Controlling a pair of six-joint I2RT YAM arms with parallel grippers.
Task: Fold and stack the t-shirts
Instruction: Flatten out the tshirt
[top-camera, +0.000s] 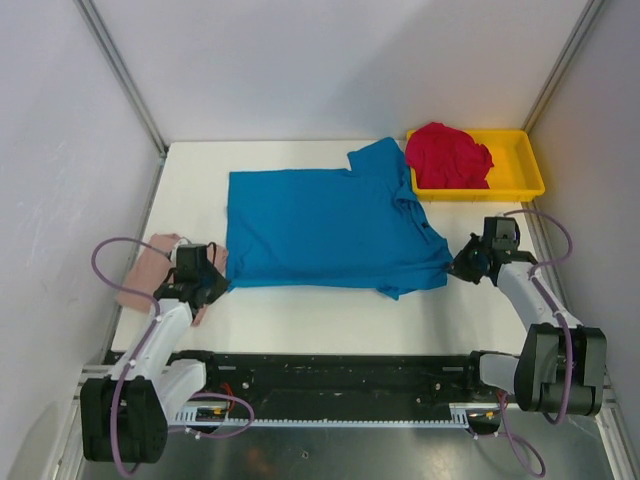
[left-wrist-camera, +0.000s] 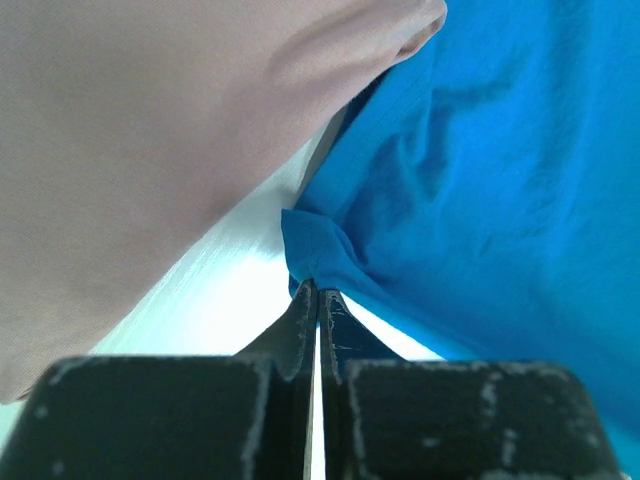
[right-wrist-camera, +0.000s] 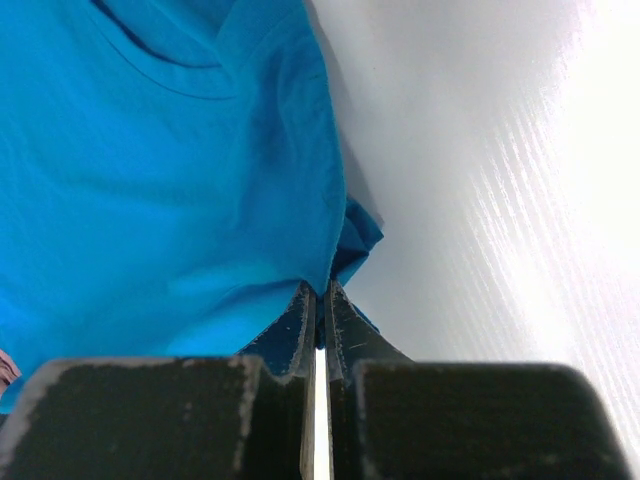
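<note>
The t-shirt's edge in my right gripper needs to go outward next, and I need to release it over the blue t-shirt's side edge nearer the tray, since that side edge is outward of the gripper.
The bright blue t-shirt lies spread across the middle of the white table. My left gripper is shut on its near left corner. My right gripper is shut on its near right edge. The dusty pink t-shirt lies folded at the table's left edge, partly under my left arm, and fills the upper left of the left wrist view. The crimson red t-shirt sits crumpled in the yellow tray.
The shallow yellow tray stands at the back right corner. White walls with metal posts close in the table on three sides. A black rail runs along the near edge between the arm bases.
</note>
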